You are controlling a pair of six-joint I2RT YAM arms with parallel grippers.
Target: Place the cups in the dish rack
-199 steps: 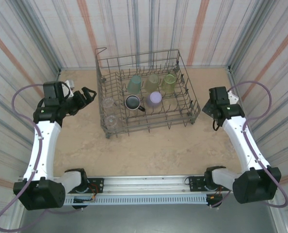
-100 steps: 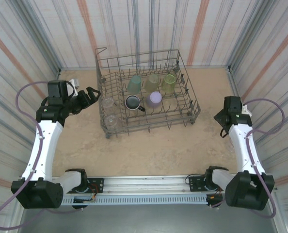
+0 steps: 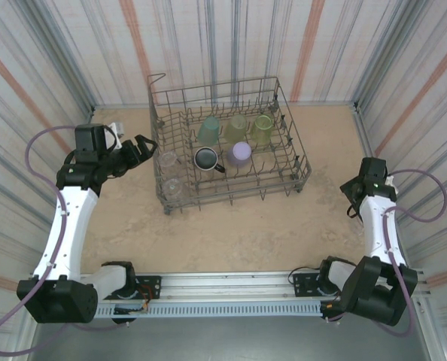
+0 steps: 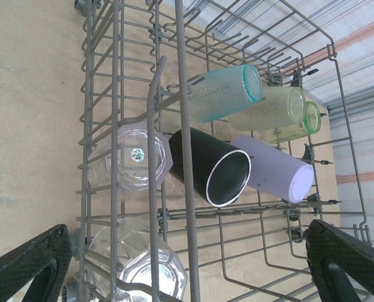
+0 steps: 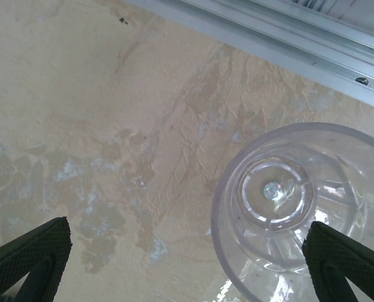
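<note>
The upright clear tumbler's rim is between my right gripper's fingers, so I need to lower them over the rim's nearest edge (image 5: 216, 239) next, then close.
The grey wire dish rack (image 3: 293, 143) stands at the table's far middle. It holds a teal tumbler (image 3: 208, 130), a pale green one (image 3: 236, 128), a green one (image 3: 263, 128), a purple one (image 3: 239, 153), a black mug (image 3: 205, 159) and two clear tumblers (image 3: 168, 159) (image 3: 172, 188). My left gripper (image 3: 138, 147) hangs open just outside the rack's left wall (image 4: 181, 63), with nothing in it (image 4: 187, 261). My right gripper (image 3: 354, 201) is open by the right wall, above the table (image 5: 187, 255). A clear tumbler (image 5: 300, 214) stands upright below it, close to the right finger.
An aluminium rail (image 5: 288, 44) runs along the table edge just beyond the clear tumbler. Striped walls (image 3: 43, 83) close in the table on three sides. Bare tan tabletop (image 3: 231, 233) lies between the rack and the arm bases.
My right arm has swung away from the rack's right side, back toward the right wall and the near edge. The left gripper shifted only slightly beside the rack.
</note>
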